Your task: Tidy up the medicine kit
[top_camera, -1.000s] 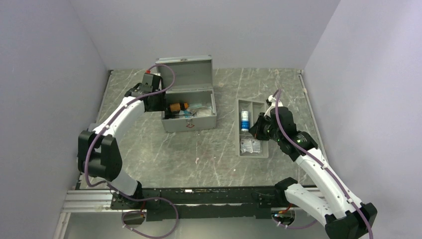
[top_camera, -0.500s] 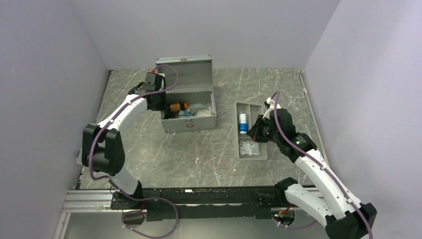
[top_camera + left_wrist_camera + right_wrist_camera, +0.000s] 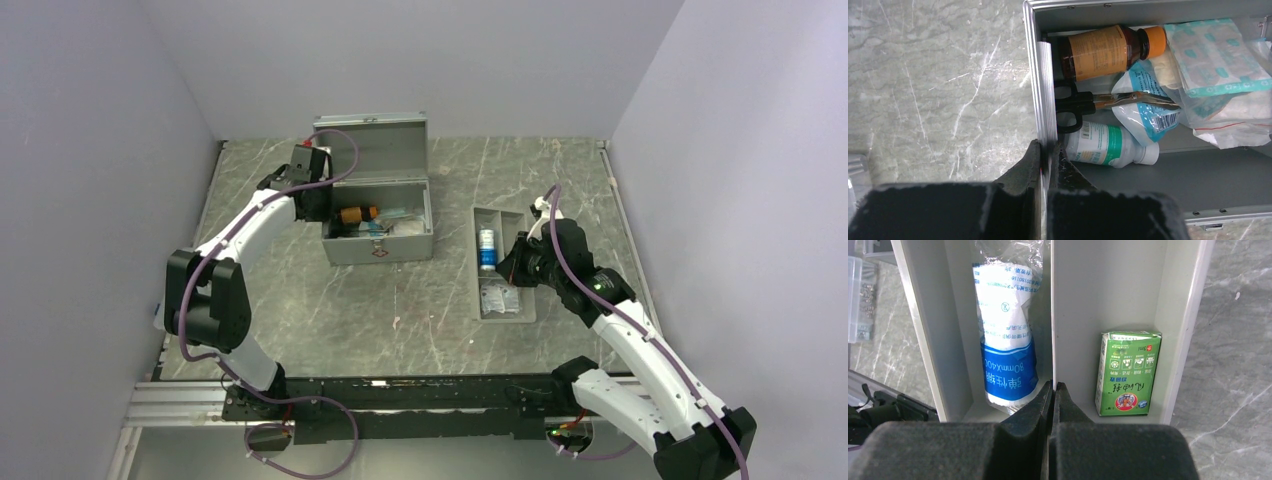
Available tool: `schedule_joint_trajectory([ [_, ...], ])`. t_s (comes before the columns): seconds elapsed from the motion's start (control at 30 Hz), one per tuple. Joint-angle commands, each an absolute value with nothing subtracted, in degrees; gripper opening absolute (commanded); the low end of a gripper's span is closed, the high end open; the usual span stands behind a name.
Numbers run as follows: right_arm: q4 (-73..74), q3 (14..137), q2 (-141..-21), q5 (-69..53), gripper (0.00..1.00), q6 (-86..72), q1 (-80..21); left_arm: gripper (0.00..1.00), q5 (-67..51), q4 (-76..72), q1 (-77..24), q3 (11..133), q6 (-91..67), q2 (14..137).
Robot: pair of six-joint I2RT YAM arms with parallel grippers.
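I will drag and turn the kit (image 3: 378,246) with my left gripper until it is partly under the tray, since my right gripper is holding that tray to put it into the kit. Then I will let the kit go.
The medicine kit (image 3: 378,246), a silver-grey metal case, stands open at the back left with its lid (image 3: 375,150) upright. My left gripper (image 3: 322,214) is shut on the kit's left wall (image 3: 1045,90), one finger outside and one inside (image 3: 1048,145). Inside lie a brown bottle with an orange cap (image 3: 1103,50), black scissors (image 3: 1083,106), a white bottle with a green label (image 3: 1108,147) and plaster packs (image 3: 1215,55). My right gripper (image 3: 510,264) is shut on the centre divider (image 3: 1052,315) of the grey divided tray (image 3: 520,218), its fingertips (image 3: 1053,386) pinching that thin wall.
The tray holds a blue-and-white bandage roll (image 3: 1008,340) left of the divider and a small green box (image 3: 1128,372) right of it. A clear plastic box (image 3: 860,295) shows at the right wrist view's left edge. Purple walls enclose the marble table (image 3: 420,310).
My left gripper has closed onto the kit's left wall and its elbow has swung inward. The tray, held by my right gripper, has shifted slightly left and nearer.
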State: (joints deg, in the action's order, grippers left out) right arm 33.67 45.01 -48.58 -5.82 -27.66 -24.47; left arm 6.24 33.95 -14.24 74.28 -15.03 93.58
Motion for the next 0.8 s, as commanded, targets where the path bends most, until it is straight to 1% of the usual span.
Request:
schedule_joint_trajectory([
  [0.0,30.28,46.05,-46.96,-7.34,0.0,-27.8,-24.85,0.0,4.01,34.24,-16.67,75.47,-8.59,90.75],
  [0.27,32.44,48.89,-44.79,-7.98,0.0,-25.93,-26.16,0.0,4.93,34.06,-23.36,75.42,-3.57,90.5],
  [0.4,33.88,50.18,-43.51,-7.78,0.0,-24.28,-27.83,0.0,3.35,33.11,-26.16,74.75,-0.9,89.38],
  [0.67,38.33,52.31,-41.18,-4.21,0.0,-21.74,-36.56,0.0,-1.68,33.44,-29.75,75.04,5.99,87.57],
  [0.77,40.43,53.71,-40.38,-5.65,0.0,-20.38,-40.61,0.0,-3.31,34.06,-31.17,75.23,7.38,87.62],
])
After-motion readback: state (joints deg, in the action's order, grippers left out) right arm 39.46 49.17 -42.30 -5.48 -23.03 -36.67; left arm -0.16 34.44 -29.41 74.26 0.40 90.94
